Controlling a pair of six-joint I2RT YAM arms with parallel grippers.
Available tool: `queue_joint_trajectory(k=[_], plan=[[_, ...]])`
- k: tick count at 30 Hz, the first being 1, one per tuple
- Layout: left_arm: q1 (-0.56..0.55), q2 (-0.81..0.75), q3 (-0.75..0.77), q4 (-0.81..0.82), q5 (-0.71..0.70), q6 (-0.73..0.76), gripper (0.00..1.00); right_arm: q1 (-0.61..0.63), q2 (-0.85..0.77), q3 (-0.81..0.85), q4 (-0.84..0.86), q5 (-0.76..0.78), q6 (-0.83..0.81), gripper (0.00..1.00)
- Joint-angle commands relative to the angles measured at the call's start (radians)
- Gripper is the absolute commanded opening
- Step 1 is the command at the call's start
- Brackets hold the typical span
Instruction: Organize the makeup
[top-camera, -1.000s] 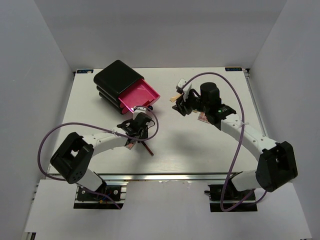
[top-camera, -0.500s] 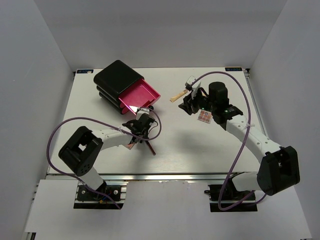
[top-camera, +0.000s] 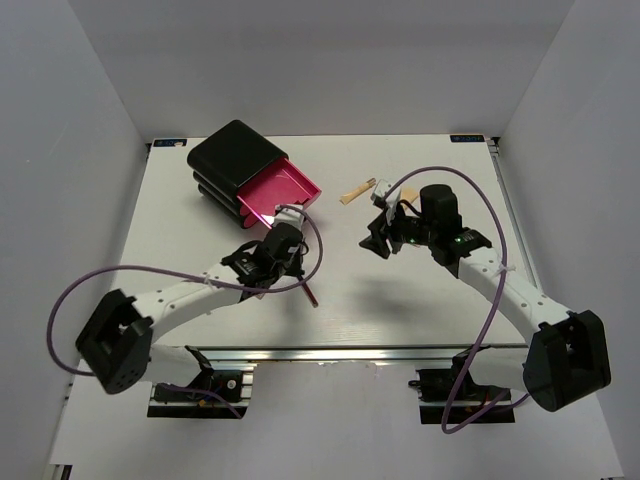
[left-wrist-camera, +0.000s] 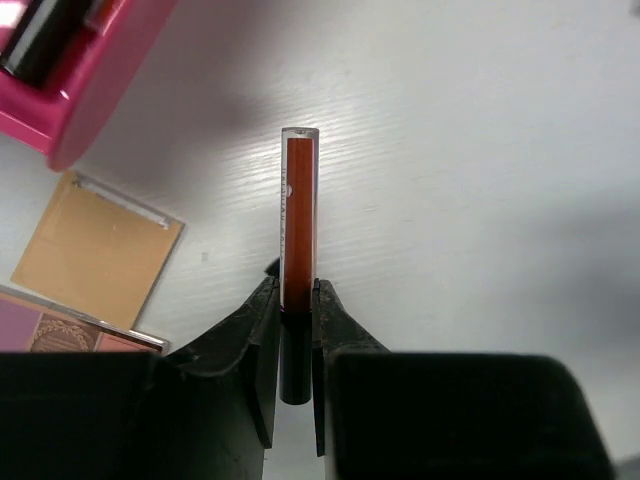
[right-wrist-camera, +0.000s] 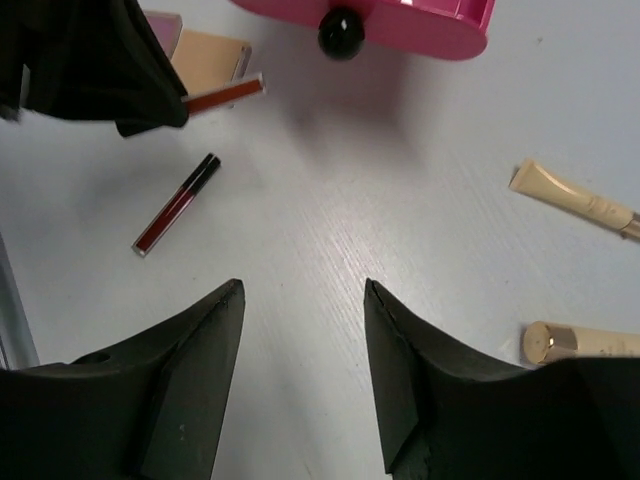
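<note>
The left gripper will next lift the dark-and-red lip gloss tube (left-wrist-camera: 299, 210) up and outward over the pink drawer's rim, then lower it inside and release it, since similar makeup already lies there.
My left gripper (left-wrist-camera: 293, 290) is shut on a thin dark-and-red lip gloss tube, held just above the table in front of the pink drawer (left-wrist-camera: 90, 80). In the top view it (top-camera: 280, 245) sits just near of that drawer. A tan compact (left-wrist-camera: 98, 250) and an eyeshadow palette (left-wrist-camera: 55, 325) lie to its left. A second lip gloss tube lies on the table (top-camera: 310, 292). My right gripper (right-wrist-camera: 303, 290) is open and empty above bare table, also in the top view (top-camera: 380, 240). Two beige tubes (right-wrist-camera: 575, 200) (right-wrist-camera: 580, 342) lie to its right; one shows from above (top-camera: 357, 191).
The big black box (top-camera: 228, 155) stands at the back left with its pink drawer (top-camera: 275, 195) pulled open; the drawer's black knob (right-wrist-camera: 341, 32) faces the arms. The table's near edge (top-camera: 330, 345) runs below both grippers.
My right gripper has drawn back toward the near side, open. My left arm has shifted, still gripping the lip gloss tube.
</note>
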Motion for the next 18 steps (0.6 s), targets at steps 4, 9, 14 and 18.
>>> queue_joint_trajectory(k=[4, 9, 14, 18], plan=[[-0.023, -0.192, 0.022, -0.034, 0.085, 0.070, 0.00, -0.003, -0.037, -0.047, -0.030, -0.044, -0.026, 0.57], [-0.023, -0.192, 0.132, -0.073, 0.021, 0.189, 0.00, -0.002, -0.031, -0.052, -0.018, -0.041, -0.025, 0.57], [0.003, -0.063, 0.295, -0.121, -0.094, 0.378, 0.00, -0.002, -0.022, -0.067, -0.003, -0.085, -0.045, 0.59], [0.077, -0.003, 0.338, -0.087, -0.075, 0.452, 0.00, 0.020, 0.022, -0.073, -0.005, -0.078, -0.044, 0.59]])
